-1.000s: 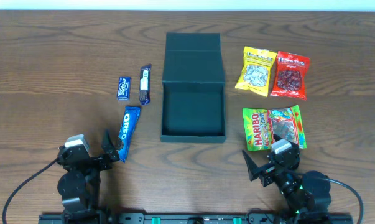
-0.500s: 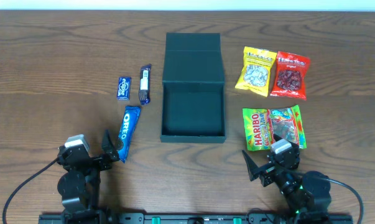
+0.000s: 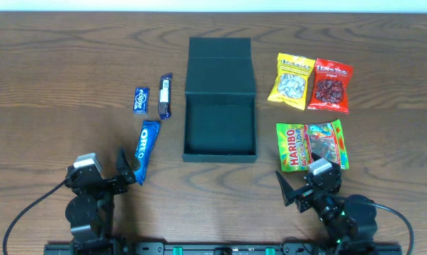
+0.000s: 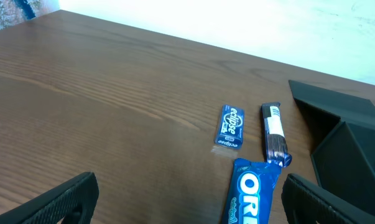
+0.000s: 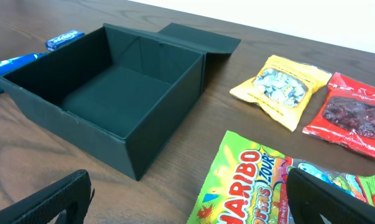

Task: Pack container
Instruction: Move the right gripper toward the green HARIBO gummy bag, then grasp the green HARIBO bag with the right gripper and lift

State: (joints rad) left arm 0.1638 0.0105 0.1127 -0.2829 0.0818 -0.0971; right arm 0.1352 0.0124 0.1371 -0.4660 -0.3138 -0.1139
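Observation:
The Haribo bag is lying flat, outward of the robot's right gripper, so that gripper will swing up and outward, point its fingers down and lower them onto the bag's clear window (image 3: 322, 142).
The dark teal container (image 3: 219, 127) stands open and empty at the table's middle, its flap lid (image 3: 219, 65) laid back; it also shows in the right wrist view (image 5: 119, 93) and at the right edge of the left wrist view (image 4: 355, 149). My left gripper (image 3: 110, 172) is open and empty near the front edge, just short of a blue Oreo pack (image 3: 145, 149) (image 4: 249, 196). My right gripper (image 3: 302, 185) is open and empty, just in front of a Haribo bag (image 3: 311, 145) (image 5: 255, 186).
A small blue gum pack (image 3: 140, 100) (image 4: 229, 124) and a dark snack bar (image 3: 165, 95) (image 4: 274, 134) lie left of the container. A yellow snack bag (image 3: 292, 81) (image 5: 277, 90) and a red snack bag (image 3: 329, 86) (image 5: 352, 115) lie at the right.

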